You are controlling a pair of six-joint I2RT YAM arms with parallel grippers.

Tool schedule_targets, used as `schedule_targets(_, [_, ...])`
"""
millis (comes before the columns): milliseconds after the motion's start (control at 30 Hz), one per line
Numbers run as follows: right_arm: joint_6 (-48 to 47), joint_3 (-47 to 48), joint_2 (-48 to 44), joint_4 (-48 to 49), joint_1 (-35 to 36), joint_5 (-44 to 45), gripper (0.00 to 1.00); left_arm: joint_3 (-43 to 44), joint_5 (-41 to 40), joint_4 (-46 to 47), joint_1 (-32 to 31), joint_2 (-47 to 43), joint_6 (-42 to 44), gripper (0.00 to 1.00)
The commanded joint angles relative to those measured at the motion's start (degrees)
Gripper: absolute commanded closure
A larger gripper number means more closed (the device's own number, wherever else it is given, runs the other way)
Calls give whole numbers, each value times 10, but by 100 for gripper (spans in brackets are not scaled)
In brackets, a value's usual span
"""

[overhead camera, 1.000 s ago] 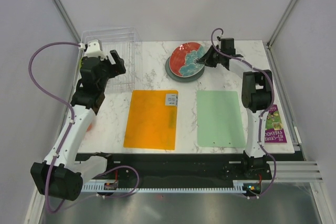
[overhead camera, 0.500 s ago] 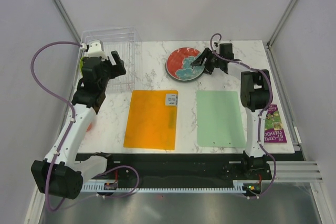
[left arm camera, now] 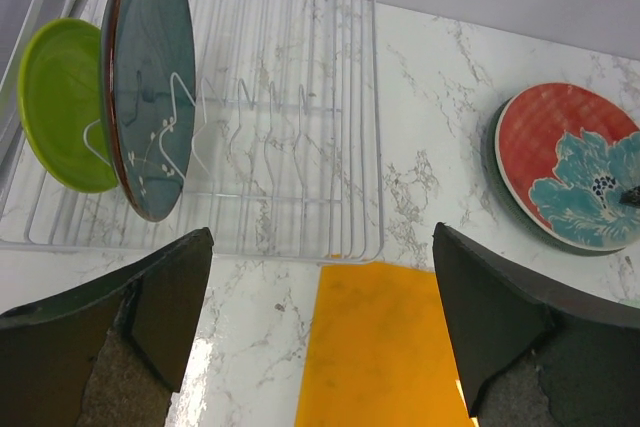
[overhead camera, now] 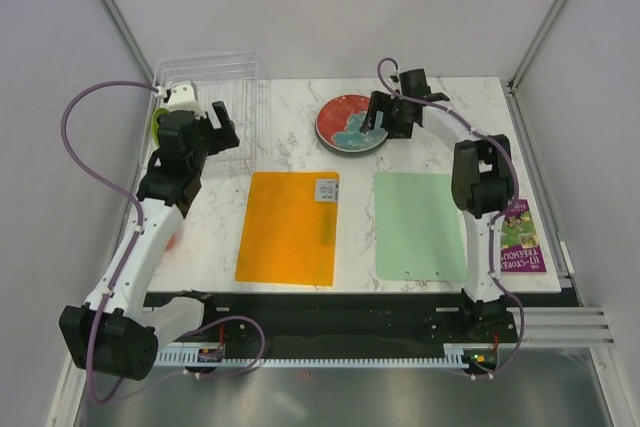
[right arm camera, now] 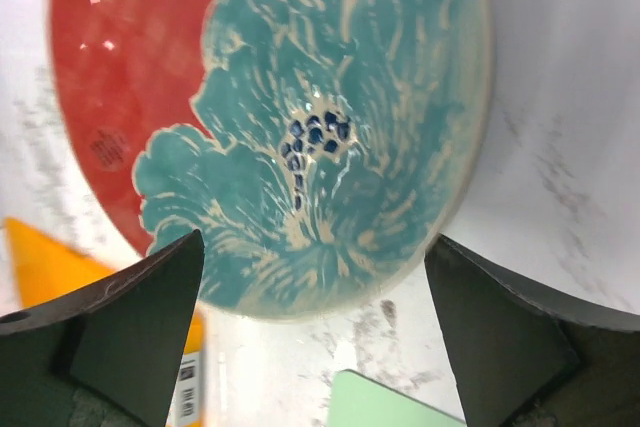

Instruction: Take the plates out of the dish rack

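Observation:
I will next move my left gripper to the left in the top view and down astride the dark teal plate's upper rim [left arm camera: 108, 82], because the plate stands upright in the rack [left arm camera: 300, 157].
The red plate with a teal flower [overhead camera: 348, 124] [right arm camera: 290, 97] lies flat at the back of the table. It rests on a grey-green plate whose dark rim [left arm camera: 491, 152] shows at its left edge. My right gripper [overhead camera: 377, 115] [right arm camera: 315, 242] hovers open over the red plate's right edge, holding nothing. The clear dish rack [overhead camera: 222, 87] [left arm camera: 300, 157] stands at the back left. In it a dark teal plate [left arm camera: 150, 77] and a lime-green plate [left arm camera: 60, 102] stand upright. My left gripper [overhead camera: 220, 129] [left arm camera: 320, 237] hangs open above the rack's near right corner.
An orange mat [overhead camera: 290, 227] and a pale green mat [overhead camera: 420, 225] lie flat side by side in the middle of the table. A printed leaflet [overhead camera: 523, 239] lies at the right edge. Metal frame posts rise at both back corners.
My right gripper has opened and let go of the red plate. The plate went from tilted to flat on the grey-green one. The gripper shifted left over it. The left arm hardly moved.

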Motion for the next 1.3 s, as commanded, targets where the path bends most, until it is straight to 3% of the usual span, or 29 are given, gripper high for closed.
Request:
schedule_targets(0, [-74, 20, -44, -101, 10, 156, 2, 19, -33, -22, 3, -6, 34, 3])
schedule_targets(267, [-101, -140, -191, 2, 13, 276, 2, 37, -67, -62, 5, -18, 59, 0])
schedule_targets(600, [-100, -265, -337, 55, 13, 267, 2, 84, -171, -71, 28, 24, 157, 0])
schedule_targets(767, [-91, -290, -380, 55, 15, 224, 2, 115, -151, -51, 64, 90, 158, 0])
schedule_targets(1100, [-93, -351, -432, 60, 15, 228, 2, 198, -98, -57, 141, 198, 143, 0])
schedule_targets(1267, [-97, -376, -439, 73, 15, 235, 2, 239, -88, -58, 149, 243, 148, 0])
